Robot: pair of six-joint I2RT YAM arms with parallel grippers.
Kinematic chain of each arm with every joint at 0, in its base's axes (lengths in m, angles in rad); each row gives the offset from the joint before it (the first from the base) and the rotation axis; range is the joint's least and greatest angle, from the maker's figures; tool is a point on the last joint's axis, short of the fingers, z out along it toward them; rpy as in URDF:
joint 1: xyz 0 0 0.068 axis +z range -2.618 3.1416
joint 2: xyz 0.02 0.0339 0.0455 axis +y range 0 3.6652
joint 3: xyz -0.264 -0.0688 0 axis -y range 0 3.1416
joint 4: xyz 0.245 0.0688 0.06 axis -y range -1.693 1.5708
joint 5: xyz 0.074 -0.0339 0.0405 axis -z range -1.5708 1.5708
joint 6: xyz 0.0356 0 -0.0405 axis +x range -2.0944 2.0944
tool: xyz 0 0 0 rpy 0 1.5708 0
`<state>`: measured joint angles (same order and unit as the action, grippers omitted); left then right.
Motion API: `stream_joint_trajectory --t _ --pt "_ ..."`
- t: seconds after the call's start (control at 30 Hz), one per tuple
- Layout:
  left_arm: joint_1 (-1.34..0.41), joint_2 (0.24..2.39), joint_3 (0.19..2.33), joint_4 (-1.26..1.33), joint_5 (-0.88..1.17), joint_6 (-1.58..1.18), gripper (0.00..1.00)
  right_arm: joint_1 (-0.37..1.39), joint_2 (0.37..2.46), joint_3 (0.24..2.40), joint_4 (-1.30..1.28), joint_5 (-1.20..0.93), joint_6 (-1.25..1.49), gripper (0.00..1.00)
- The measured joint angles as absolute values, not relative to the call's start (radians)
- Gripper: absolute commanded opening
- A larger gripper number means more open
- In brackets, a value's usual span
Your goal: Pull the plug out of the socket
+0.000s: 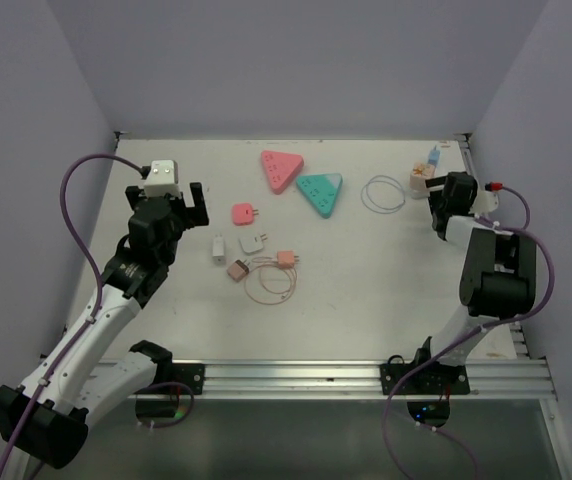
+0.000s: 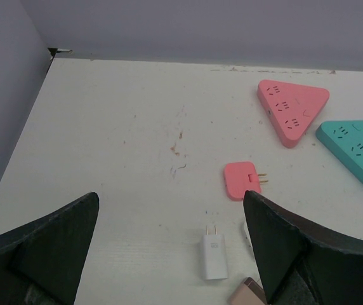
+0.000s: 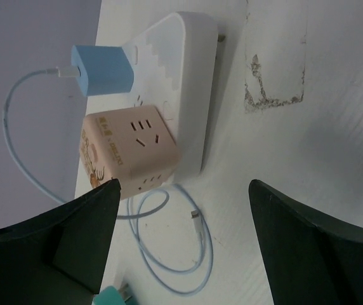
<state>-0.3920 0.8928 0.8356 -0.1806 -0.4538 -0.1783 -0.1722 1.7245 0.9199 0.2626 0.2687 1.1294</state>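
My right gripper will ease outward and down next, its open fingers going around the white socket strip's bare side (image 3: 195, 105), which lies outward of it.
A white socket strip (image 3: 184, 76) lies at the table's far right corner, also in the top view (image 1: 423, 178). A blue plug (image 3: 102, 68) with a pale blue cable (image 3: 169, 254) sits in it, next to a peach cube adapter (image 3: 127, 152). My right gripper (image 3: 181, 210) is open, close beside the strip, and holds nothing; in the top view it sits at the far right (image 1: 438, 200). My left gripper (image 2: 169, 216) is open and empty above the table's left part (image 1: 171, 195), near a loose white charger (image 2: 214, 254).
A pink triangular socket (image 1: 281, 170) and a teal one (image 1: 320, 192) lie at the back middle. Loose plugs lie in the middle: pink (image 1: 243, 213), white (image 1: 219, 249), peach (image 1: 286, 258). The cable coil (image 1: 383, 193) lies left of the strip. Walls close three sides.
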Motion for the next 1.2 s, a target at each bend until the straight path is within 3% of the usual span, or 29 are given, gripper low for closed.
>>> stream_joint_trajectory --t 0.17,0.53,0.8,0.9,0.93,1.03,1.2 --pt "-0.392 0.897 0.836 -0.181 -0.453 -0.178 1.0 -0.206 1.804 0.964 0.31 0.263 1.175 0.89" --pt "-0.392 0.919 0.835 -0.181 -0.453 -0.171 1.0 -0.25 1.978 1.049 0.4 0.21 1.241 0.88" --pt "-0.392 0.924 0.835 -0.18 -0.453 -0.164 1.0 -0.25 2.049 1.107 0.451 0.186 1.266 0.77" --pt "-0.392 0.924 0.83 -0.178 -0.453 -0.163 1.0 -0.25 2.069 1.123 0.46 0.179 1.27 0.64" --pt "-0.392 0.924 0.828 -0.178 -0.453 -0.163 1.0 -0.25 2.073 1.123 0.462 0.175 1.271 0.54" --pt "-0.392 0.924 0.823 -0.177 -0.453 -0.163 1.0 -0.25 2.076 1.121 0.465 0.164 1.264 0.38" --pt "-0.392 0.924 0.822 -0.176 -0.453 -0.162 1.0 -0.25 2.075 1.114 0.516 0.136 1.241 0.15"
